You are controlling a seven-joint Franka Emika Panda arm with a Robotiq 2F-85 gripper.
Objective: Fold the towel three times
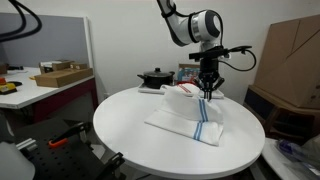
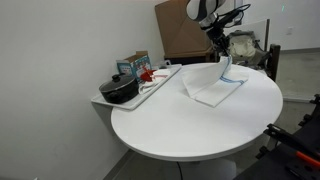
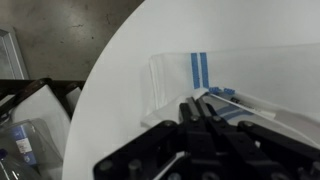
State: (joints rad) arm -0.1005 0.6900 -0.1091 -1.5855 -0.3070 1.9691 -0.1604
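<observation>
The lifted edge still hangs above the towel's layer below. So next, my gripper moves down toward the towel's flat striped end (image 1: 199,130) (image 3: 200,70) and releases that edge onto it.
A white towel (image 1: 190,118) with blue stripes lies on the round white table (image 1: 130,125). One edge is lifted off the table. My gripper (image 1: 207,92) is shut on that lifted edge and holds it above the rest of the towel. It also shows in an exterior view (image 2: 222,57) above the towel (image 2: 208,88). In the wrist view the shut fingers (image 3: 203,103) pinch the towel (image 3: 175,70) near its blue stripes.
A black pot (image 1: 154,77) stands at the table's far edge; in an exterior view it (image 2: 120,88) sits on a tray next to a small box (image 2: 135,66). Cardboard boxes (image 1: 290,55) stand behind. A desk with a box (image 1: 60,74) is to the side.
</observation>
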